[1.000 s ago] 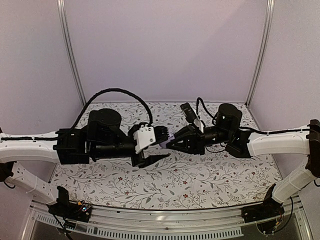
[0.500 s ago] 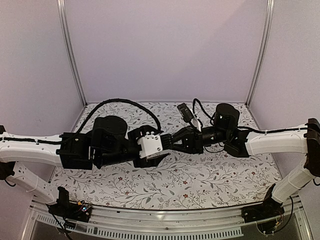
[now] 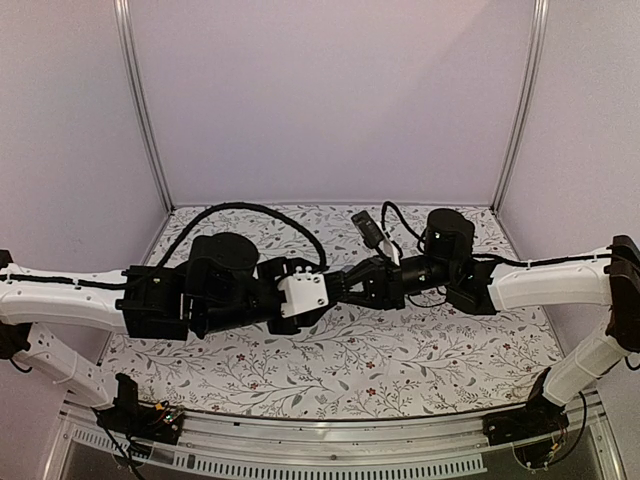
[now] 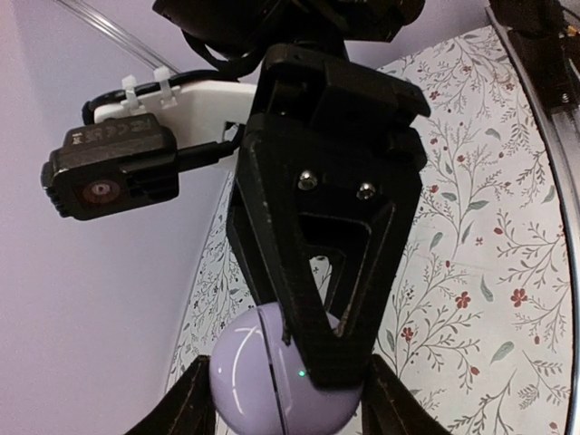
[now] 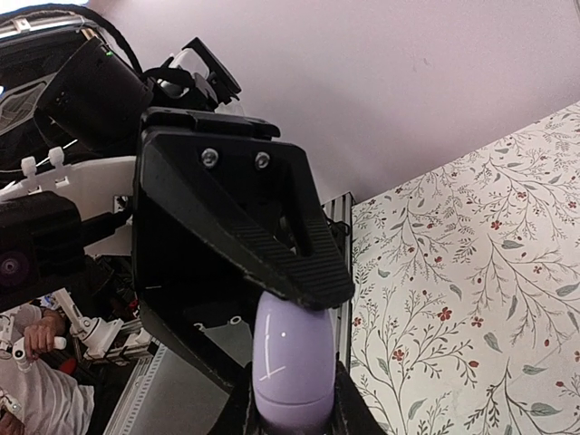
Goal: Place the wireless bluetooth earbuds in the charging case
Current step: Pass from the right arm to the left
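The tabletop is below and outward of my left gripper, so next it will lower the charging case (image 4: pixel 263 376) outward and release it on the floral cloth.
The charging case (image 4: pixel 263 376), a glossy lavender clamshell, hangs in mid-air over the middle of the table. My right gripper (image 5: pixel 290 412) is shut on it, and the case (image 5: pixel 290 362) sticks out beyond its fingers. One right finger (image 4: pixel 326 272) lies across the case in the left wrist view. My left gripper (image 4: pixel 285 403) faces it head-on, with a finger (image 4: pixel 190 403) against each side of the case. A ridged left finger (image 5: pixel 272 245) covers the case's far end. From above, the left gripper (image 3: pixel 333 287) and right gripper (image 3: pixel 347 284) meet tip to tip. The earbuds are out of view.
A floral cloth (image 3: pixel 350 360) covers the table, with lilac walls on three sides. A metal rail (image 3: pixel 320 440) runs along the near edge between the arm bases. The right wrist's camera (image 4: pixel 109 172) hangs beside its gripper. A person's hand (image 5: pixel 36 340) shows beyond the table.
My left arm has moved right until its fingers reach round the case, and its jaws have narrowed onto it. The right gripper has kept its hold and shifted slightly left.
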You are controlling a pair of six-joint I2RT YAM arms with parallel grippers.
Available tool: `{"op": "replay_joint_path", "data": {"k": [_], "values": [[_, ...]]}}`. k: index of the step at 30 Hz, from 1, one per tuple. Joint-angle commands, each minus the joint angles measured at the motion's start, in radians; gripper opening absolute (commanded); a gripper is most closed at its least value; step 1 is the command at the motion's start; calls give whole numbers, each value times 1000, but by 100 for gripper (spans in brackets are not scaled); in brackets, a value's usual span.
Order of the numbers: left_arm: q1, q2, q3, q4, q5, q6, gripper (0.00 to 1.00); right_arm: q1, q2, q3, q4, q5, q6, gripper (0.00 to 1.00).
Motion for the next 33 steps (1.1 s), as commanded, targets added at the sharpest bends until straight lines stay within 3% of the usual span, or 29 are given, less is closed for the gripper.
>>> {"op": "replay_joint_path", "data": {"k": [1,6,10,14,17,19,33], "values": [[-50,18,23,28,92,28,36,-17,25,43,-4,88,30,0],[-51,16,22,20,94,34,23,-17,30,45,-4,88,35,0],[-50,13,16,23,84,31,26,-17,30,45,-4,96,35,0],[-50,18,8,46,47,22,39,-18,32,44,-7,104,35,0],[-50,30,11,52,24,19,39,-18,35,46,-11,102,35,0],[-48,36,14,53,20,16,36,-18,38,48,-14,98,33,13],[57,13,-60,156,98,-91,27,-59,19,19,-5,99,44,52]]}}
